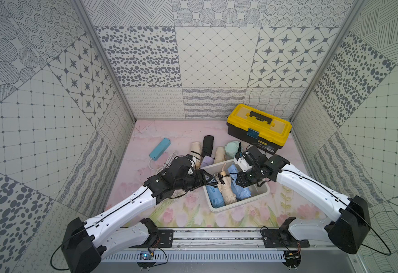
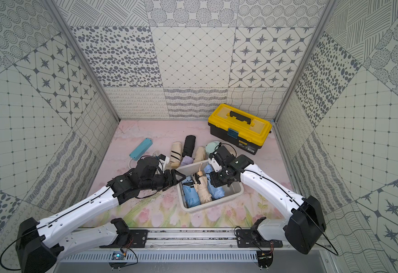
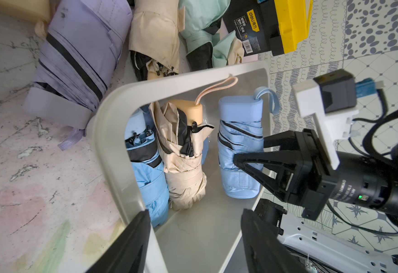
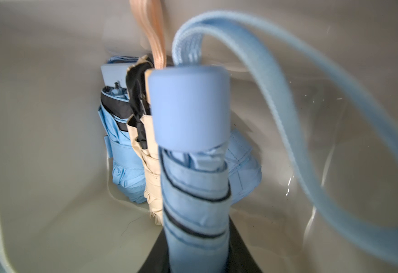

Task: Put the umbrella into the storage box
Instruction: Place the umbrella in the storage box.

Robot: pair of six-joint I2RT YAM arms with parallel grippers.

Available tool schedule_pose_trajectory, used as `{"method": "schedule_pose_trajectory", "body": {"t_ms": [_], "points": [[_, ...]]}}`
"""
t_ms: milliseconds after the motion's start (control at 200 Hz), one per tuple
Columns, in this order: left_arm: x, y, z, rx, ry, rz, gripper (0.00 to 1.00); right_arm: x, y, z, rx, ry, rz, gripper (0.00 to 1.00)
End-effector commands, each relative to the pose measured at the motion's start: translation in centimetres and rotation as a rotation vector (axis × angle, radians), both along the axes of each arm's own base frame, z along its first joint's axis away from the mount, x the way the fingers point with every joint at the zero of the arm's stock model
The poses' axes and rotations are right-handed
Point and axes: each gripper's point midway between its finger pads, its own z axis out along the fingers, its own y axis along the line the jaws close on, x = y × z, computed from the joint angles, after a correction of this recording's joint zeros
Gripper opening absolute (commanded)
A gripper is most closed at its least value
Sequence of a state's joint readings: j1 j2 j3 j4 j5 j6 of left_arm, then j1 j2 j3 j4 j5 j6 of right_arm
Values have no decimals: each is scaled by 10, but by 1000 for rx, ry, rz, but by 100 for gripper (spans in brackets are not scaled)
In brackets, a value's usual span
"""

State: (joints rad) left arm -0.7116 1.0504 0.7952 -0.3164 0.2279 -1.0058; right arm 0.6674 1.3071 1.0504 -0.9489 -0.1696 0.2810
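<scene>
The second blue umbrella will next go down with my right gripper into the box, close beside the beige umbrella (image 1: pixel 227 191), and my right gripper will let go of it there, because that side of the box still has room for it.
The storage box (image 1: pixel 240 203) (image 2: pixel 212 205) is a white tub on the flowered table, right of centre. Inside it lie a light blue umbrella (image 1: pixel 214 197), a beige umbrella (image 1: pixel 227 191) (image 3: pixel 183 165), and a second light blue umbrella (image 1: pixel 242 193) (image 3: pixel 238 132) (image 4: pixel 193 165) at the right side. My right gripper (image 4: pixel 196 236) (image 3: pixel 247 153) reaches down into the box and is shut on that second blue umbrella, whose wrist strap loops free. My left gripper (image 3: pixel 195 212) (image 1: pixel 205 179) hangs over the box's left rim (image 3: pixel 112 141), jaws apart with nothing between them.
Behind the box several folded umbrellas lie in a heap: beige (image 1: pixel 195 149), black (image 1: pixel 207 143), purple (image 3: pixel 75 54) and mint (image 1: pixel 232 146). A yellow-lidded black toolbox (image 1: pixel 259 127) stands at the back right. A teal power strip (image 1: pixel 160 149) with white cable lies at the left.
</scene>
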Motion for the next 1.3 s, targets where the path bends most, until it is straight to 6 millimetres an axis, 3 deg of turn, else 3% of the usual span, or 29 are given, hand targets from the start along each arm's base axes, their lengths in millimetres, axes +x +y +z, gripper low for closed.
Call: {"method": "schedule_pose_trajectory", "body": {"t_ms": [0, 300, 435, 480, 571, 691, 851, 1071, 1291], "points": [[-8, 16, -37, 119, 109, 45, 63, 13, 13, 1, 52, -60, -8, 24], [-5, 18, -51, 173, 139, 55, 58, 28, 25, -34, 70, -53, -45, 26], [-7, 23, -50, 201, 139, 68, 66, 30, 27, -47, 77, -49, -61, 29], [-6, 24, -45, 198, 126, 71, 71, 31, 28, -49, 81, -51, -65, 35], [-5, 26, -32, 183, 97, 82, 77, 31, 26, -51, 74, -57, -79, 58], [-8, 41, -23, 232, 94, 121, 82, 39, 16, -30, 75, -144, -124, 76], [-22, 67, -38, 348, 163, 167, 82, 44, -10, 13, 70, -293, -207, 82], [-26, 43, -57, 307, 218, 89, 83, 40, -28, 65, 163, -436, -286, 82], [-12, 29, -67, 316, 212, 73, 60, 38, -28, 75, 200, -445, -300, 81]]}}
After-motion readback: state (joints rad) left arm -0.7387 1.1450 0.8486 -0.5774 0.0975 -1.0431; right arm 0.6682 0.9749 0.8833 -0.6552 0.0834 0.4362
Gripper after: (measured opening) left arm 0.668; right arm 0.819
